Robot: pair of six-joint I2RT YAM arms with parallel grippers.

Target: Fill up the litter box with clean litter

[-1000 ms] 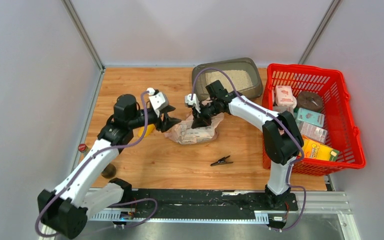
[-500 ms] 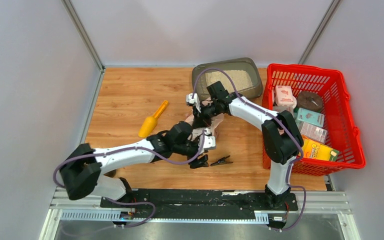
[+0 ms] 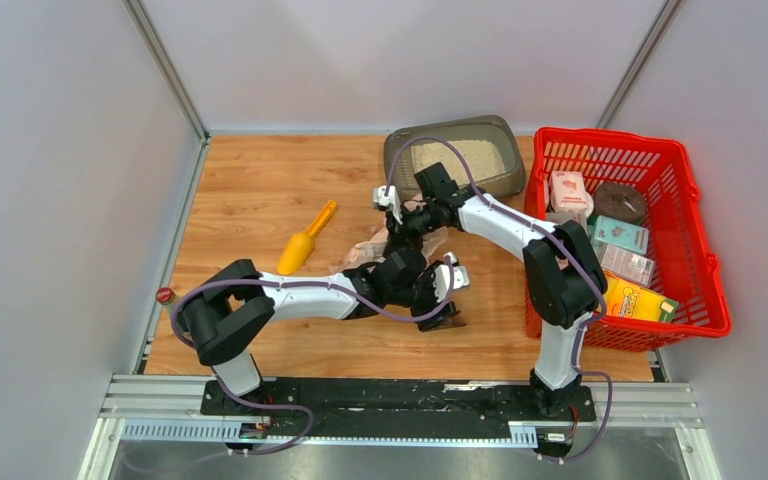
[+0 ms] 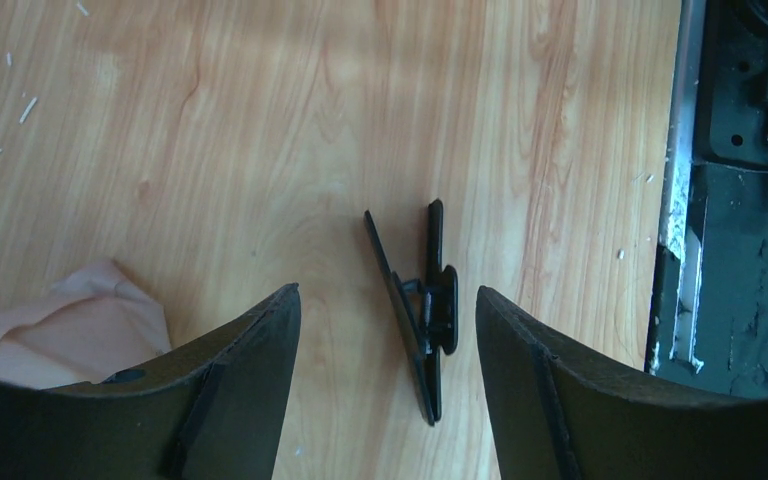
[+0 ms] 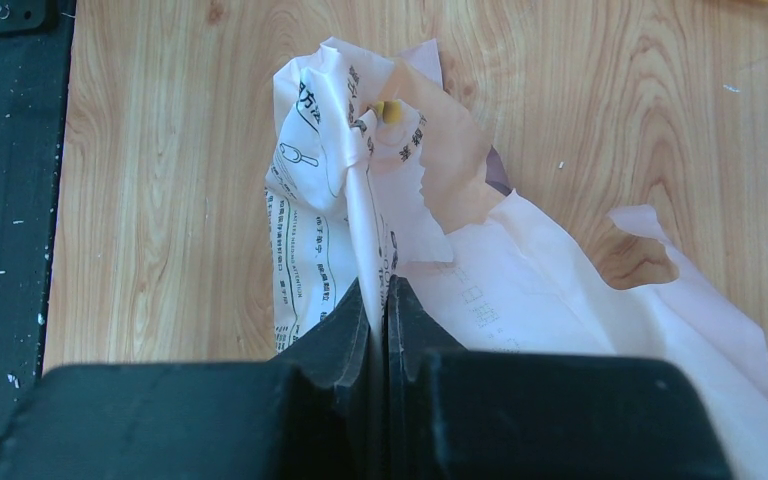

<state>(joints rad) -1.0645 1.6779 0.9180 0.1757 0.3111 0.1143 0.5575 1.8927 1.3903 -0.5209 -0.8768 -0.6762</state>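
Observation:
My left gripper lowers its open fingers next, edges toward the rail and closes on the clip. The black clip's middle [image 4: 428,312] lies below, nearer the rail-side finger.
The dark grey-brown litter box [image 3: 396,150] stands at the back of the table with pale beige litter [image 3: 465,157] in it. My right gripper [image 3: 397,236] is shut on the gathered top of a crumpled pale pink and white printed plastic bag [image 5: 332,170], which rests on the table in front of the box. In the right wrist view the film is pinched between the fingers of the right gripper [image 5: 380,292]. My left gripper [image 4: 388,292] is open and low over a black clip [image 4: 426,300] that lies on the wood between the fingers, untouched. A corner of the bag [image 4: 70,322] shows at its left.
A yellow scoop [image 3: 305,240] lies on the table left of the bag. A red mesh basket [image 3: 600,133] with several packets stands at the right. A small red-capped thing [image 3: 165,295] sits at the left edge. The black rail [image 4: 740,250] runs along the near edge.
My left arm has swung from beside the bag down and to the right, over the black clip. The yellow scoop now lies in the open. The right gripper has kept its hold.

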